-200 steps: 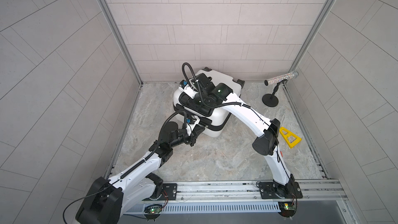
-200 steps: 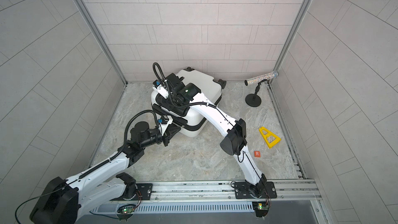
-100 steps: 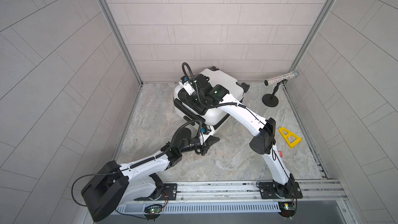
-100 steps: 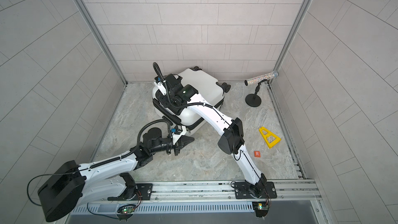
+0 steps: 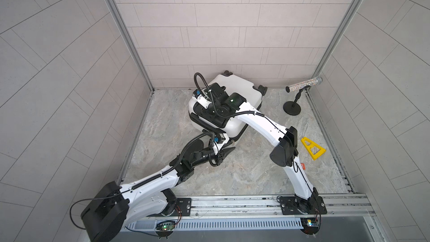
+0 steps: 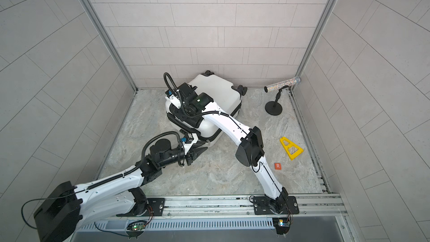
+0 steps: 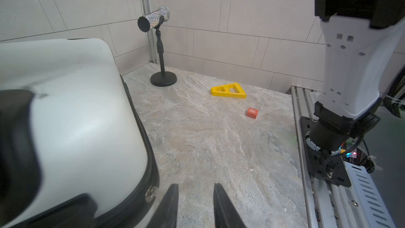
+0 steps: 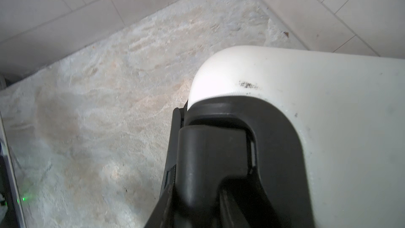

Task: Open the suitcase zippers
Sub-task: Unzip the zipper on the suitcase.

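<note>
The suitcase is crooked to the wall, so my right gripper should next swing the suitcase's black handle back toward the base bar, turning the suitcase, then release it.
The white suitcase lies flat on the stone floor near the back wall. Its black zipper band runs round the middle seam, with a small round silver piece low on it. My right gripper is shut on the suitcase's black handle at the case's left end, where the wrist hides it in both top views. My left gripper hovers low by the case's front corner, just off the band. It is open, with only floor between its fingers.
A glittery microphone on a black stand is at the back right corner. A yellow triangular piece and a small orange cube lie on the right. The arms' base rail runs along the front.
My left gripper has slid right along the suitcase's front edge, come off it and opened. The right gripper stays shut on the handle; the case has turned slightly.
</note>
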`<state>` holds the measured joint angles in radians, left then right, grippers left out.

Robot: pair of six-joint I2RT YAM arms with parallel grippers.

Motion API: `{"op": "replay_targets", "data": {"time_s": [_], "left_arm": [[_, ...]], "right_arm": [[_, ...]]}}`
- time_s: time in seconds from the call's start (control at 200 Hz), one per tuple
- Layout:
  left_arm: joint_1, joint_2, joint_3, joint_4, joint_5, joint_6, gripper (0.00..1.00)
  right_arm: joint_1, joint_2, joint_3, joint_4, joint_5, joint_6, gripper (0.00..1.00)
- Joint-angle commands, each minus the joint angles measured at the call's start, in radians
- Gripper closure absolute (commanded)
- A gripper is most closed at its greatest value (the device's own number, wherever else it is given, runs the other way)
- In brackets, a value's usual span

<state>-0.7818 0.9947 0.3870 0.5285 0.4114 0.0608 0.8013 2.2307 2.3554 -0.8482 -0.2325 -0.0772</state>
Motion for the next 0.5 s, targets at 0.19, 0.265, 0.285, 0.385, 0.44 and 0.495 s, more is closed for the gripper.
{"op": "replay_targets", "data": {"time_s": [0.19, 0.265, 0.285, 0.385, 0.44, 0.495], "left_arm": [[0.004, -0.141, 0.07, -0.343, -0.131, 0.088, 0.6], [0.003, -0.144, 0.084, -0.389, -0.119, 0.093, 0.6], [0.004, -0.145, 0.085, -0.394, -0.116, 0.093, 0.6], [0.003, -0.151, 0.089, -0.408, -0.107, 0.083, 0.6], [0.003, -0.154, 0.096, -0.416, -0.102, 0.079, 0.6], [0.003, -0.157, 0.107, -0.435, -0.096, 0.077, 0.6]], "right_arm": [[0.003, -0.211, -0.087, -0.021, -0.149, -0.459, 1.0], [0.003, -0.245, -0.141, -0.05, -0.145, -0.529, 1.0], [0.003, -0.254, -0.155, -0.052, -0.141, -0.566, 1.0], [0.003, -0.297, -0.231, -0.044, -0.14, -0.601, 1.0], [0.003, -0.32, -0.264, -0.028, -0.148, -0.6, 0.97], [0.003, -0.346, -0.307, 0.002, -0.154, -0.588, 0.92]]}}
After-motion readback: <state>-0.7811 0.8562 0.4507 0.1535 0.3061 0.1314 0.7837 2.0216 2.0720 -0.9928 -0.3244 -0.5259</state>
